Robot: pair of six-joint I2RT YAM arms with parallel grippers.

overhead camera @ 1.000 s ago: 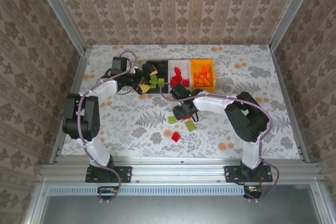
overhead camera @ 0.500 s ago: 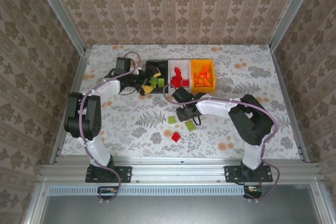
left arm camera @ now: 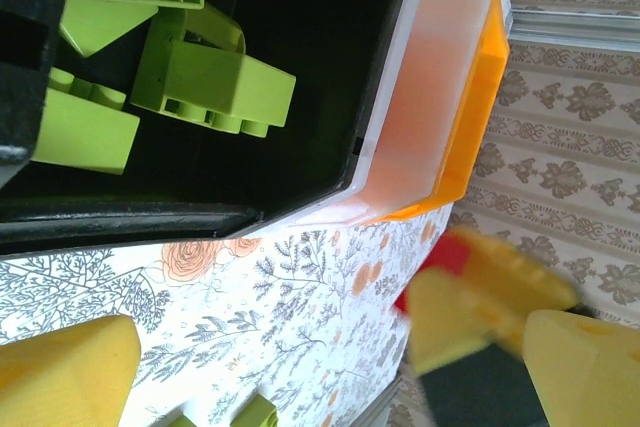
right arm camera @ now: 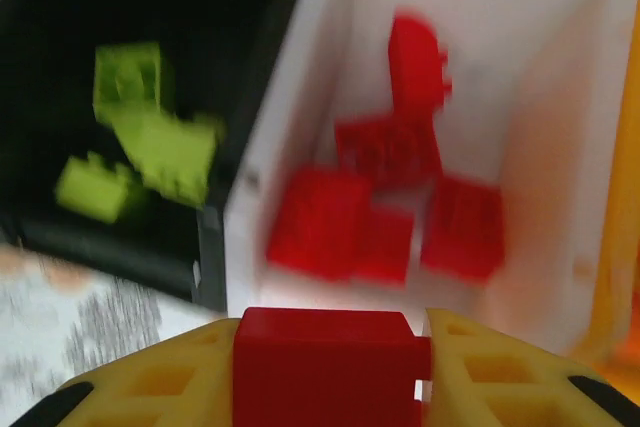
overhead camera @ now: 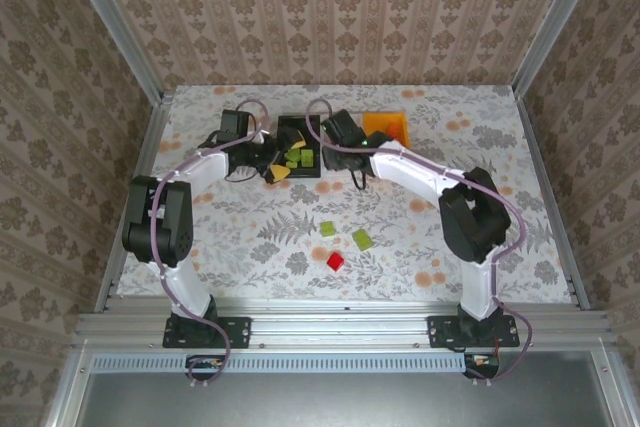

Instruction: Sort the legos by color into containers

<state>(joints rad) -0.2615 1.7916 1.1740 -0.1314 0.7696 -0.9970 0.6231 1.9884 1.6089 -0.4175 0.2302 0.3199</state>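
Observation:
I will first move my left gripper back toward my base, to get down over the loose red lego [overhead camera: 335,261].
My right gripper [right arm camera: 330,372] is shut on a red lego [right arm camera: 325,362] and hangs at the near edge of the white container [right arm camera: 500,7], which holds several red legos [right arm camera: 345,222]. From above, the right gripper [overhead camera: 341,139] covers that container. The black container [overhead camera: 297,147] holds yellow-green legos [left arm camera: 210,82]. The orange container [overhead camera: 386,127] stands to the right. My left gripper [overhead camera: 275,155] is open and empty by the black container's left front corner; its fingers [left arm camera: 65,377] frame bare table. Two green legos [overhead camera: 327,229] [overhead camera: 361,239] and a red one [overhead camera: 335,261] lie loose on the table.
The table has a floral cover [overhead camera: 250,227] and is fenced by metal rails [overhead camera: 140,157] and patterned walls. The two arms reach toward each other at the containers, their grippers close together. In the left wrist view the right gripper [left arm camera: 480,297] appears blurred nearby.
The right gripper shut on a red lego on the table and carried it up to the white container. The left gripper moved slightly to the right, staying open.

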